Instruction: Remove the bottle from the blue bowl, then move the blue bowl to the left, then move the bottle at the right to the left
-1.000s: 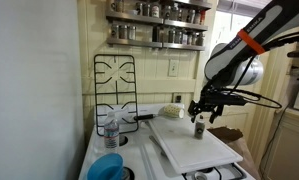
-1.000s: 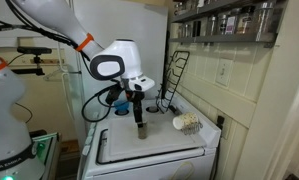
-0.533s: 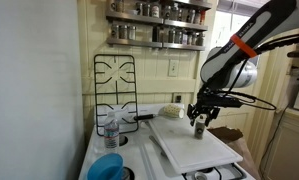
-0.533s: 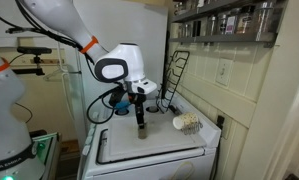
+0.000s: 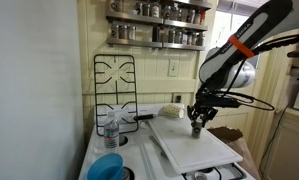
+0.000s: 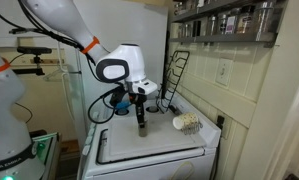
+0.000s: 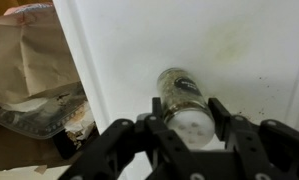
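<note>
My gripper rises next, carries the spice bottle [image 5: 198,125] off the board and brings it down onto the stove top beside the blue bowl, a clear spot.
A small spice bottle [image 5: 198,125] [image 6: 141,126] with a white shaker cap [image 7: 184,110] stands upright on the white board [image 5: 189,150] [image 6: 154,148]. My gripper [image 5: 197,118] [image 6: 140,114] [image 7: 184,108] is down over it, with one finger against each side of the cap, shut on it. The blue bowl [image 5: 107,167] sits at the near left of the stove top. A clear water bottle [image 5: 111,128] stands just behind the bowl, outside it as far as I can tell.
A black stove grate [image 5: 114,85] [image 6: 176,75] leans against the back wall. A small pale jar-like object [image 5: 172,110] [image 6: 187,122] lies near the wall behind the board. Spice shelves [image 5: 159,25] hang above. Off the board's edge lie a paper bag [image 7: 29,55] and plastic packaging.
The fingers have closed in from wide open onto the sides of the spice bottle. The arm has shifted only slightly; the bottle still stands on the board.
</note>
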You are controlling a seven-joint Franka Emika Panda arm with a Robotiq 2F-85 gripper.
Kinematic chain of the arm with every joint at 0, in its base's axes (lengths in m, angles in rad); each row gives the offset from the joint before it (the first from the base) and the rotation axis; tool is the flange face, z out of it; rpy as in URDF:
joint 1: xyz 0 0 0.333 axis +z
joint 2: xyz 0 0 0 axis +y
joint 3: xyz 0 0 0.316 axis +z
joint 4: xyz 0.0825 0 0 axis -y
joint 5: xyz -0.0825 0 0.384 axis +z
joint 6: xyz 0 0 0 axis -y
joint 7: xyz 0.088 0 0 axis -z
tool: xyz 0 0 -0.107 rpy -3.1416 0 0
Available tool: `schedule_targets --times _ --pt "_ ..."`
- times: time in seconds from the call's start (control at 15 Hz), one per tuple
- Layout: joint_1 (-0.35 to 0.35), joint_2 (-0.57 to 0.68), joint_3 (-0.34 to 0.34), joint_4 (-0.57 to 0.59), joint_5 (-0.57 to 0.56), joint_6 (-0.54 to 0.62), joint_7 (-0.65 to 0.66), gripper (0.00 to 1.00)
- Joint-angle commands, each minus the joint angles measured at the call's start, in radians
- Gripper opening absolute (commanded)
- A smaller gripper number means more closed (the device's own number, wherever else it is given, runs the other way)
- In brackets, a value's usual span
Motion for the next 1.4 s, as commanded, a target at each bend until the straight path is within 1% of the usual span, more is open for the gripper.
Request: schedule_targets --times 0.0,0.13,0.27,0.33,0.4,0.6,0.73,1.0,1.33 --pt "0.073 -0.067 0.027 0.009 0.082 -0.001 -0.037 0.24" --pt "0.124 -0.104 0.067 0.044 0.084 -0.012 -0.063 0.24" --pt "0.167 -0.099 0.12 0.098 0.048 -0.026 -0.057 0.24" --pt "0.193 -0.079 0.154 0.124 0.036 -0.018 -0.05 0.24" --pt "0.208 -0.049 0.193 0.145 0.0 -0.01 -0.029 0.24" --pt "0.267 0.038 0.251 0.186 -0.008 0.025 -0.064 0.24" --pt "0.284 0.076 0.263 0.199 -0.006 0.031 -0.069 0.24" --pt "0.289 0.14 0.245 0.2 0.023 0.069 -0.102 0.24" --pt "0.306 0.236 0.24 0.234 -0.068 0.092 -0.073 0.24"
